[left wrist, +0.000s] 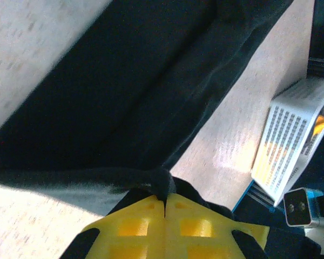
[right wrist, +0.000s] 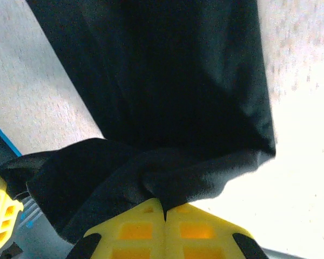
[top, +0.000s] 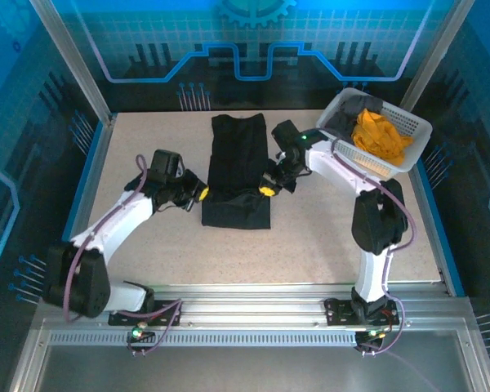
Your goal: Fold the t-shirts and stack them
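Note:
I will next move my left gripper outward and down onto the black t-shirt's flat middle (top: 216, 175) and let go of the t-shirt's corner, because the t-shirt's fold is sticking up.
A black t-shirt (top: 238, 163) lies as a long narrow strip in the middle of the table, its near end lifted into a fold. My left gripper (top: 202, 193) is shut on the left corner of that near end, where dark cloth (left wrist: 163, 183) is pinched between the yellow fingers (left wrist: 135, 224). My right gripper (top: 267, 190) is shut on the right corner of the same end, black fabric (right wrist: 167, 183) caught between its fingers (right wrist: 200, 229). An orange-yellow t-shirt (top: 380, 135) and a dark grey t-shirt (top: 353, 113) lie crumpled in the basket.
The white lattice basket (top: 408, 126) stands tilted at the back right corner of the table, close behind my right arm; its wall (left wrist: 291, 145) shows at the right of the left wrist view. Bare speckled tabletop (top: 310, 245) lies in front of the shirt.

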